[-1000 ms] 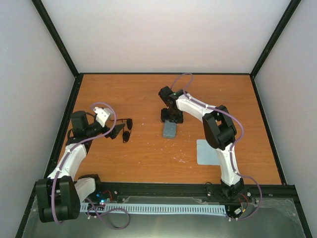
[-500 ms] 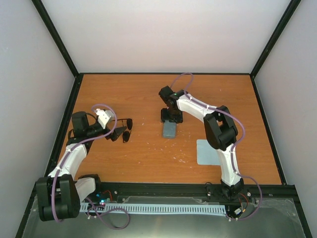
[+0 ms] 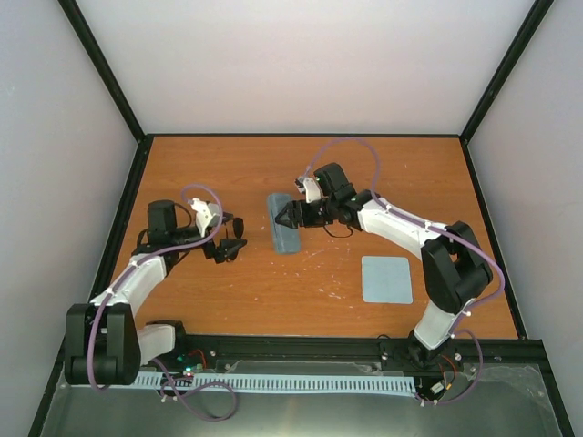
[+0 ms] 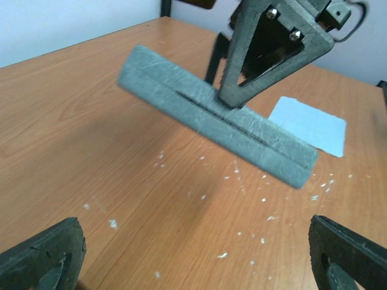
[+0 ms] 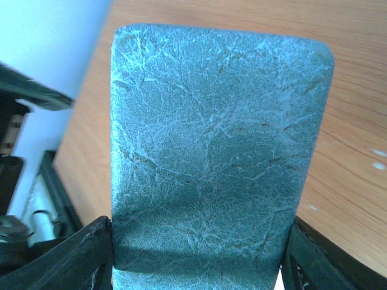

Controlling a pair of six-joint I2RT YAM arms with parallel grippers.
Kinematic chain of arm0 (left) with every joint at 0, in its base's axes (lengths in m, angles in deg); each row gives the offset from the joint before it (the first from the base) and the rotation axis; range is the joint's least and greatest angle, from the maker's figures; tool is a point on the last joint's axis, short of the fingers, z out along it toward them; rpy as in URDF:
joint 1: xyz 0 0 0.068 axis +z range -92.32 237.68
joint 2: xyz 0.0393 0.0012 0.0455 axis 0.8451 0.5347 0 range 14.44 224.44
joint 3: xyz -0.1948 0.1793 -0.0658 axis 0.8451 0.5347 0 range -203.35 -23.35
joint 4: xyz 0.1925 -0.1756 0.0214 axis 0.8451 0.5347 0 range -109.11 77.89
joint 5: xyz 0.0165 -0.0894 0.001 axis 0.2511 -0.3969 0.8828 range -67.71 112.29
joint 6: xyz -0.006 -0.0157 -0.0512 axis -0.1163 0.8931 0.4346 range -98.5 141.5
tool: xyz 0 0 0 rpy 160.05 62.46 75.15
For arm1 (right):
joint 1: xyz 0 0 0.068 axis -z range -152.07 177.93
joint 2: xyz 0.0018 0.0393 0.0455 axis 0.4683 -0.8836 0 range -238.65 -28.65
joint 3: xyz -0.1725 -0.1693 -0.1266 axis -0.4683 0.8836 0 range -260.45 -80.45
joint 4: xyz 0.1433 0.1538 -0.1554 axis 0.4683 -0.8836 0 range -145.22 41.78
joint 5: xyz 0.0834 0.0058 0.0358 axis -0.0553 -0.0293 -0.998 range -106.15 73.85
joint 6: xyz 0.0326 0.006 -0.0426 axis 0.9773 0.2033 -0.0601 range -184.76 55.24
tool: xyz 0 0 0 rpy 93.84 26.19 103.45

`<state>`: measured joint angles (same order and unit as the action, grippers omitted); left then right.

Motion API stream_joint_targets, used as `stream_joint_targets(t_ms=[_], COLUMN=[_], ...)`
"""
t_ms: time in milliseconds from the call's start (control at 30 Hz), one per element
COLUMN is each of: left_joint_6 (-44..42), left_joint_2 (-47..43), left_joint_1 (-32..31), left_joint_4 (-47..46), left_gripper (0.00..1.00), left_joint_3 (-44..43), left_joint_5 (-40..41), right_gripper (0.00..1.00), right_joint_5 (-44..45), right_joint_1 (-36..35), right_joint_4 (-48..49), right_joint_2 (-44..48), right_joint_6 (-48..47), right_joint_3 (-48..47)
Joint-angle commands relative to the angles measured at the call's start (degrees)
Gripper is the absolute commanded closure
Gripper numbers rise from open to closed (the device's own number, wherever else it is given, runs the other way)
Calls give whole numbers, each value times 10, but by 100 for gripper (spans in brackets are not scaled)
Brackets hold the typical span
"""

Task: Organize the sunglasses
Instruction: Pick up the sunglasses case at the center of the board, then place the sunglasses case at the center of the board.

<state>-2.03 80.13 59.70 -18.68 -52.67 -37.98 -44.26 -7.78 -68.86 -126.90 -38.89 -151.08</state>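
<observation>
The robot's right gripper should turn its fingers down and lower the case (image 3: 283, 224) onto open wood near the cloth, away from the left gripper, because the case is hanging tilted.
The black sunglasses (image 3: 238, 223) lie on the table at the left, right by my left gripper (image 3: 228, 248); black on black, so I cannot tell whether they touch. They are out of the left wrist view. My left gripper (image 4: 196, 257) is open, with bare table between its fingers. My right gripper (image 3: 290, 217) is shut on the closed grey-blue case (image 3: 283, 224), gripping it across its width (image 5: 217, 151). In the left wrist view the case (image 4: 199, 109) hangs tilted above the table with a shadow under it.
The pale blue cloth (image 3: 386, 279) lies flat at the right front, also seen behind the case in the left wrist view (image 4: 309, 125). White crumbs dot the wood between the grippers. Black frame rails border the table.
My right gripper has carried the case left from mid-table, turned it lengthwise and lifted it. My left gripper has shifted slightly right, close to the sunglasses.
</observation>
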Motion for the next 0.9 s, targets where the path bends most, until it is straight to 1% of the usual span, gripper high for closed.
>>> stream_joint_targets(t_ms=[0, 133, 200, 233, 267, 333, 400, 467, 667, 767, 867], left_joint_6=[30, 63, 65, 64, 62, 53, 37, 14, -27, -48, -64], left_joint_2=[18, 33, 35, 34, 33, 30, 28, 25, 22, 25, 24], left_joint_1=[-31, -40, -44, -45, -45, -45, -44, -44, -47, -48, -48], left_joint_4=[3, -20, -24, -24, -24, -26, -26, -24, -23, -17, -15], left_gripper=[0, 1, 0, 1, 1, 1, 0, 1, 0, 1, 1], left_joint_3=[-44, -54, -56, -56, -56, -55, -53, -52, -53, -56, -57], left_joint_5=[-28, -35, -27, -15, 5, 59, 106, 133, 191, 215, 224], right_gripper=[92, 92, 93, 95, 97, 97, 97, 97, 97, 97, 97], right_joint_5=[-138, -148, -126, -91, -33, 103, 211, 277, 349, 386, 408], right_joint_1=[-11, -21, -21, -21, -21, -19, -19, -16, -8, -6, -6], right_joint_4=[162, 179, 174, 157, 118, 15, -85, -135, -136, -198, -240], right_joint_2=[6, 12, 14, 14, 10, -11, -42, -69, -86, -109, -128], right_joint_6=[-6, -14, -7, -3, 11, 50, 108, 165, 334, 421, 466], right_joint_3=[21, 23, 22, 16, 5, -39, -92, -107, -74, -94, -117])
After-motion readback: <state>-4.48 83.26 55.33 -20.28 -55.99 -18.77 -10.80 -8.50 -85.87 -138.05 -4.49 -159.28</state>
